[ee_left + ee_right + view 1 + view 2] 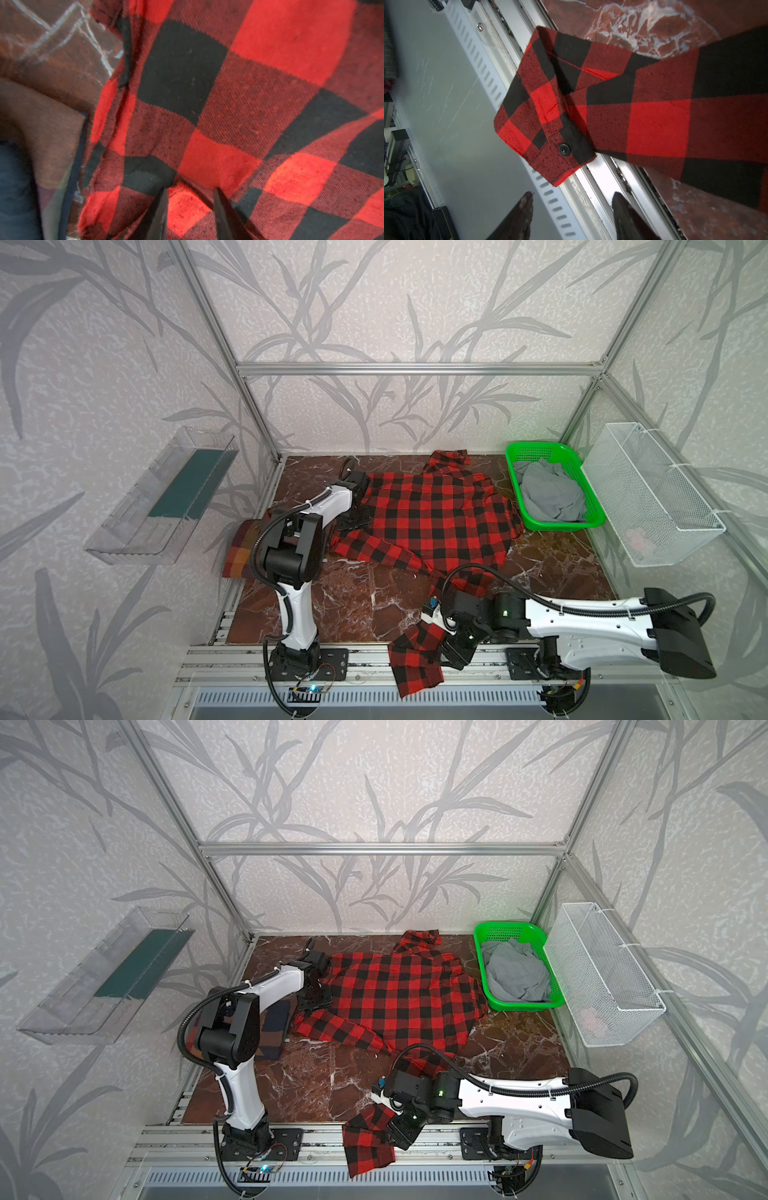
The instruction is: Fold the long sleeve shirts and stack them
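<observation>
I should lower my right gripper's open fingers onto the cuff's corner (437,665) (583,156) beside the button and close them there, because the cuff hangs past the table edge onto the bar.
The red-and-black check shirt (432,514) (395,994) lies spread on the marble table. One sleeve runs to the front, and its buttoned cuff (415,664) (546,108) hangs over the table edge onto the rail. My left gripper (353,518) (192,199) is at the shirt's left edge, its jaws open around a raised fold of the red check cloth. My right gripper (442,657) (573,199) is open above the front rail beside the cuff, with nothing between its fingers. The brown plaid shirt (241,547) (272,1031) lies folded at the left, partly hidden under my left arm.
A green basket (515,472) holding grey cloth (548,493) stands at the back right. A white wire basket (656,497) hangs on the right wall and a clear plastic tray (162,497) on the left wall. An aluminium rail (365,659) runs along the table's front.
</observation>
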Controlling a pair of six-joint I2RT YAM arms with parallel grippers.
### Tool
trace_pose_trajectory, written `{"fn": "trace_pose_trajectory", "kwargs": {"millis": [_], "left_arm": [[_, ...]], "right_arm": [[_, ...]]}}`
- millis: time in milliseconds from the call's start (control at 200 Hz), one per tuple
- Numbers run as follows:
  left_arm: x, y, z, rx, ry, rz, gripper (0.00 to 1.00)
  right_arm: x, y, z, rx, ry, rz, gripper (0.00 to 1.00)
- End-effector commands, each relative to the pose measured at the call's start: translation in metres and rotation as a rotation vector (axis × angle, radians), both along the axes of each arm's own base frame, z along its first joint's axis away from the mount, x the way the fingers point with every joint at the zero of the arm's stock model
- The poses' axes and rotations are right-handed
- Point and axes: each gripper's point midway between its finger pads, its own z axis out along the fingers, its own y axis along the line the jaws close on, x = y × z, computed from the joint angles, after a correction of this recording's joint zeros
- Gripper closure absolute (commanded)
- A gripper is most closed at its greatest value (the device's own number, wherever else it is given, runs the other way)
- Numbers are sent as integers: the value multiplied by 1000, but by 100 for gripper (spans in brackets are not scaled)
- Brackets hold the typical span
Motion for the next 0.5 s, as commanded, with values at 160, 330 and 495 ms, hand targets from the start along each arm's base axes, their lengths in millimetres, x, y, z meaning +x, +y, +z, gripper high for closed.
{"fn": "trace_pose_trajectory", "kwargs": {"millis": [160, 330, 495], "left_arm": [[-12, 6, -18, 45, 67, -12, 76], [-12, 6, -18, 47, 67, -12, 86], [-13, 5, -18, 45, 66, -13, 99]], "right_arm": [[-11, 8, -20, -47, 21, 33, 39], [-2, 16, -25, -52, -18, 10, 41], [-2, 27, -34, -47, -7, 16, 44]]}}
